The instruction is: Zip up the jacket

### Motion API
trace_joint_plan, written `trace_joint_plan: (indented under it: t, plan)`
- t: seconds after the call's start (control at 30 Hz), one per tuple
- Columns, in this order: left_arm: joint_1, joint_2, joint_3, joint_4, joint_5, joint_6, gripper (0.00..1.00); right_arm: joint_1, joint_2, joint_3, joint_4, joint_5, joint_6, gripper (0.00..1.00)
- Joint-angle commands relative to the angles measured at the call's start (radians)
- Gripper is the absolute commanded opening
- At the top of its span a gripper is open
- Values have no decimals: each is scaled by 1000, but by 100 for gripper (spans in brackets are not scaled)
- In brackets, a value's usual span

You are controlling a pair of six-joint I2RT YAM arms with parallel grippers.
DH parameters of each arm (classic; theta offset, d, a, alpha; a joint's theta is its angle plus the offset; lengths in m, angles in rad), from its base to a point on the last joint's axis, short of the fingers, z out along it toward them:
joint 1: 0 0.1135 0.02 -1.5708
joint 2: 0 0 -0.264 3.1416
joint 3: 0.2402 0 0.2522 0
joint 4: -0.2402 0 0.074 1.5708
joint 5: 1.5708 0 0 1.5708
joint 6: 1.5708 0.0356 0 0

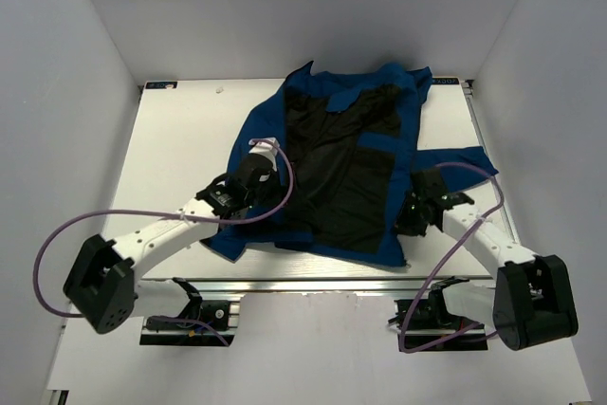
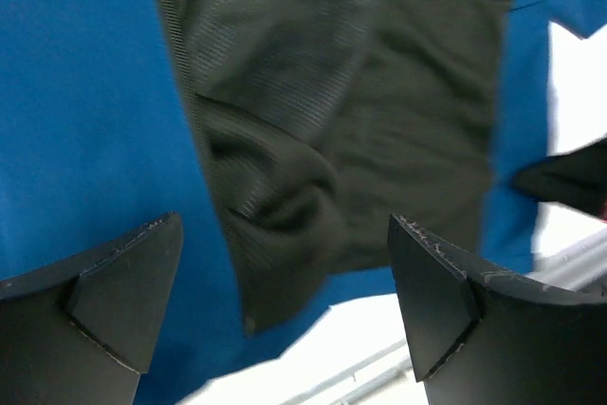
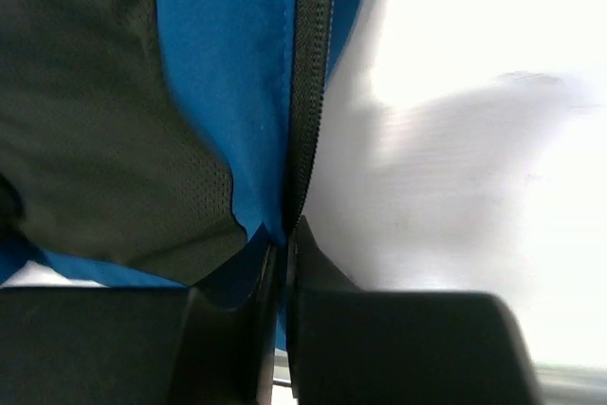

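Note:
The other panel's inner edge (image 1: 290,223) is to the left of my right gripper in the top view, so I should next lift the jacket's zipper edge across the exposed lining and let go of it there.
The royal-blue jacket (image 1: 258,125) lies spread open on the white table (image 1: 180,139), with its black lining (image 1: 351,168) facing up. My left gripper (image 1: 266,156) hovers over the jacket's left front panel. In the left wrist view it (image 2: 285,225) stands wide open, with only blue fabric (image 2: 85,101) and rumpled lining (image 2: 332,73) below it. My right gripper (image 1: 413,212) sits at the jacket's right front edge near the hem. The right wrist view shows that gripper (image 3: 283,239) shut on the blue edge (image 3: 228,64), just below the dark zipper tape (image 3: 311,64).
Grey walls close in the table on the left, back and right. A metal rail (image 1: 303,284) runs along the near edge between the two arm bases. One sleeve (image 1: 455,160) stretches to the right, just behind my right arm. White tabletop (image 3: 474,139) lies right of the zipper edge.

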Motion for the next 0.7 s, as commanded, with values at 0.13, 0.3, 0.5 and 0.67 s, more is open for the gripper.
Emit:
trace_joint_plan:
  t: [0.13,0.3,0.5,0.67]
  plan:
    - [183,66,-125,157,159,-3,98,-5,-65,481,-496,579,-69,0]
    - [245,74,-186,202,199,7,98,-5,-4,899,-772,701,-91,0]
    - [243,52,-205,197,244,-3,98,70,131,1123,-791,478,-226,0]
    - [245,-76,-170,77,166,-16,98,362,273,1138,-707,368,-198,0]
